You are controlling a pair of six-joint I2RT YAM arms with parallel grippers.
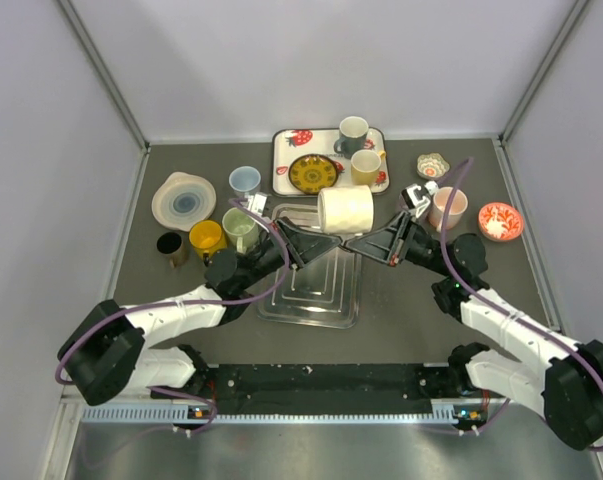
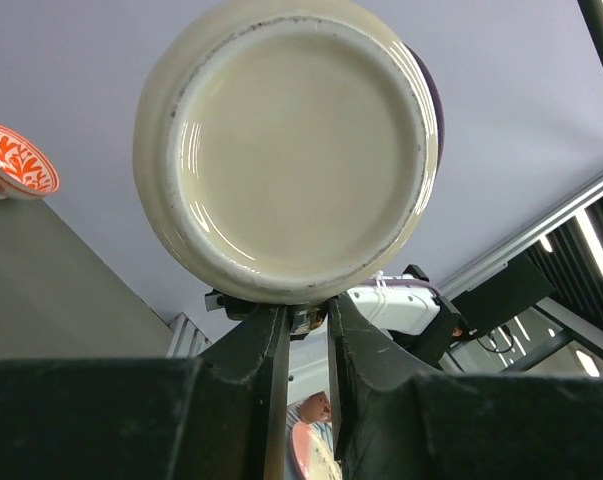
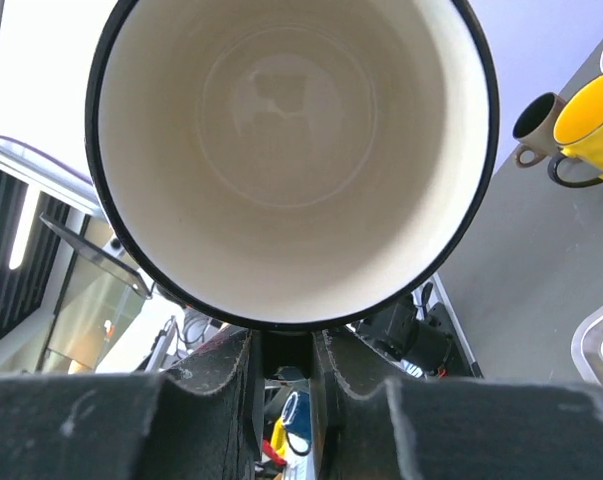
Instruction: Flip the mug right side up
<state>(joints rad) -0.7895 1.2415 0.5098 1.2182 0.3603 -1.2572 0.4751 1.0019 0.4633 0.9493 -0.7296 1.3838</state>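
Observation:
The cream mug [image 1: 345,210] lies sideways, so my right gripper swings beyond the tray and tilts downward next. It then lowers to the tabletop near the pink mug and releases it.
A cream mug [image 1: 345,210] lies on its side in the air above the metal tray [image 1: 311,295]. My left gripper [image 1: 309,240] and right gripper [image 1: 369,243] meet under it from either side. The left wrist view faces the mug's base [image 2: 286,140]. The left gripper [image 2: 307,315] is nearly closed at the base rim, with something dark between its tips. The right wrist view looks into the mug's open mouth [image 3: 281,150]. The right gripper [image 3: 283,345] is shut on the dark handle [image 3: 284,355] below the rim.
Yellow [image 1: 207,237], green [image 1: 239,228], black [image 1: 171,246] and pale blue [image 1: 245,181] mugs and a stack of plates [image 1: 184,199] stand at left. A patterned tray [image 1: 284,150] with mugs is at the back. A pink mug [image 1: 448,208] and red bowl [image 1: 500,221] stand at right.

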